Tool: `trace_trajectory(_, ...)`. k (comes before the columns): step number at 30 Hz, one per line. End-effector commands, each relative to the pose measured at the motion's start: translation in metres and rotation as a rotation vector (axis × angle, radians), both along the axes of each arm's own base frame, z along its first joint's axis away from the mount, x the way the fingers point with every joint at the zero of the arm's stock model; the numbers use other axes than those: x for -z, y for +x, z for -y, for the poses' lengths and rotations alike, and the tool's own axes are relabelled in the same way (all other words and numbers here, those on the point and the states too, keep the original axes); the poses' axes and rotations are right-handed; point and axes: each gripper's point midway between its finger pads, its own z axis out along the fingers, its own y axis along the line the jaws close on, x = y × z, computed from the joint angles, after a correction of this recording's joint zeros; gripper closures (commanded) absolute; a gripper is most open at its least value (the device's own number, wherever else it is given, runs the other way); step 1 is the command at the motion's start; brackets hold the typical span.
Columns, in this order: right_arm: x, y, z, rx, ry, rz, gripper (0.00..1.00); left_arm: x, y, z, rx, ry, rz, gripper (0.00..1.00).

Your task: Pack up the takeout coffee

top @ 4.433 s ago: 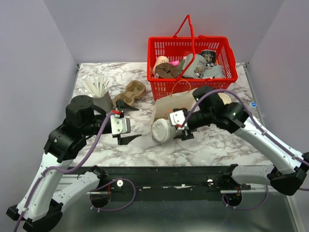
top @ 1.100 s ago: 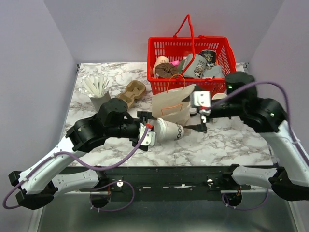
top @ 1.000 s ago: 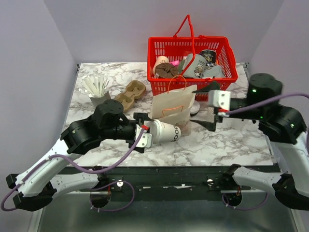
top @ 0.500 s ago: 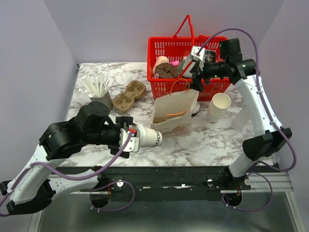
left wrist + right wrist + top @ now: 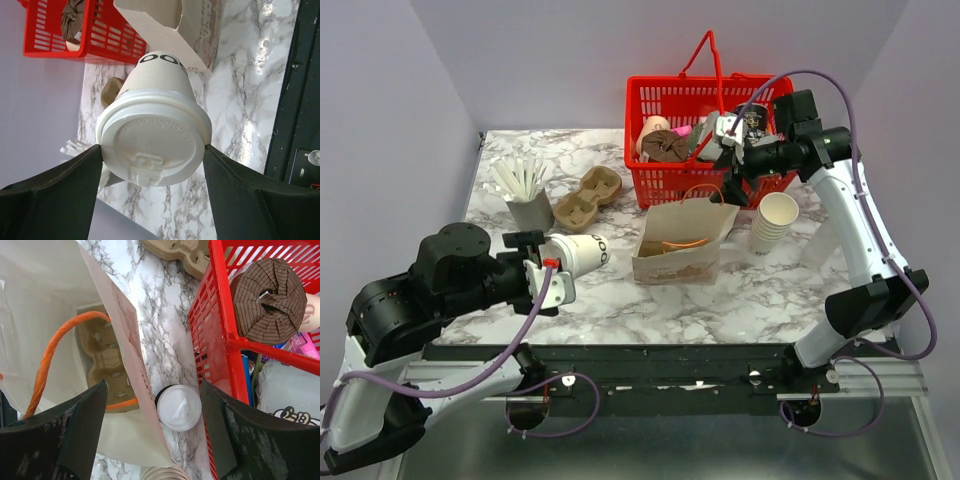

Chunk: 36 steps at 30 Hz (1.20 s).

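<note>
The bag is standing unheld in front of the cup. I should next move my right gripper down onto the orange handle's end (image 5: 722, 195) (image 5: 128, 403) by the cup stack, with my fingers on both sides of the bag's rim.
The takeout coffee (image 5: 578, 254), a small white paper cup with a white lid, hangs on its side above the table's left part. My left gripper (image 5: 548, 272) is shut on it. In the left wrist view the dark fingers (image 5: 60, 185) press both sides of the lid (image 5: 152, 155). The brown paper bag (image 5: 682, 240) stands mid-table with its mouth open toward the cup's bottom. My right gripper (image 5: 732, 150) hovers open above the bag's orange handle (image 5: 47, 360), by the basket front. Nothing sits between its fingers (image 5: 75, 425).
A red basket (image 5: 715, 95) full of goods stands at the back. A stack of lidless cups (image 5: 775, 222) is right of the bag, and loose lids (image 5: 178, 407) lie between bag and basket. One cardboard carrier (image 5: 585, 195) lies left, another (image 5: 102, 357) inside the bag. A grey holder of sticks (image 5: 525, 195) stands far left.
My left arm drew back to the left with the cup, away from the bag's mouth. My right arm rose from beside the bag to the basket front. The bag settled lower.
</note>
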Motion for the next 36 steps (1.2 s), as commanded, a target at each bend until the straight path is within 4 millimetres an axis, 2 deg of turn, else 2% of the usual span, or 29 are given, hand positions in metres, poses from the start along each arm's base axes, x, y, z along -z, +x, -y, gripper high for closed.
trace_trajectory(1, -0.040, 0.018, 0.008, 0.079, 0.098, 0.025, 0.16, 0.018, 0.010, -0.019, -0.121, 0.103, -0.052, 1.00)
trace_trajectory(5, -0.067, 0.046, 0.036, 0.227, 0.151, 0.028, 0.15, 0.004, 0.029, -0.013, -0.165, 0.073, -0.004, 1.00)
trace_trajectory(6, -0.067, 0.047, 0.039, 0.238, 0.161, 0.011, 0.15, -0.003, 0.035, -0.011, -0.181, 0.050, 0.012, 1.00)
trace_trajectory(9, -0.059, 0.034, 0.052, 0.209, 0.157, -0.010, 0.15, -0.019, 0.048, -0.006, -0.237, -0.023, 0.010, 1.00)
trace_trajectory(10, -0.051, 0.023, 0.052, 0.187, 0.145, -0.034, 0.14, -0.020, 0.055, -0.003, -0.254, -0.031, -0.005, 1.00)
trace_trajectory(13, -0.035, -0.007, 0.046, 0.093, 0.153, -0.046, 0.09, -0.038, 0.059, 0.006, -0.251, -0.102, -0.014, 1.00)
trace_trajectory(17, -0.012, -0.018, 0.032, 0.026, 0.101, -0.027, 0.09, -0.055, 0.072, 0.020, -0.246, -0.149, -0.006, 1.00)
trace_trajectory(25, 0.009, 0.004, 0.016, 0.053, 0.078, 0.010, 0.10, -0.079, 0.089, 0.049, -0.190, -0.242, -0.008, 1.00)
trace_trajectory(27, 0.024, 0.008, 0.009, 0.048, 0.046, -0.005, 0.12, -0.086, 0.093, 0.055, -0.180, -0.264, -0.008, 1.00)
trace_trajectory(30, 0.041, 0.011, 0.000, 0.043, 0.003, -0.037, 0.25, -0.093, 0.088, 0.065, -0.126, -0.286, -0.030, 1.00)
trace_trajectory(31, 0.043, 0.011, -0.002, 0.039, -0.001, -0.044, 0.36, -0.092, 0.086, 0.067, -0.116, -0.290, -0.045, 1.00)
trace_trajectory(33, 0.043, 0.008, -0.009, 0.029, -0.004, -0.057, 0.51, -0.085, 0.080, 0.074, -0.071, -0.288, -0.084, 1.00)
trace_trajectory(34, 0.041, 0.006, -0.011, 0.019, -0.004, -0.061, 0.65, -0.083, 0.077, 0.076, -0.057, -0.289, -0.095, 1.00)
trace_trajectory(36, 0.037, -0.004, -0.018, -0.002, -0.012, -0.074, 0.81, -0.076, 0.073, 0.083, -0.016, -0.292, -0.124, 1.00)
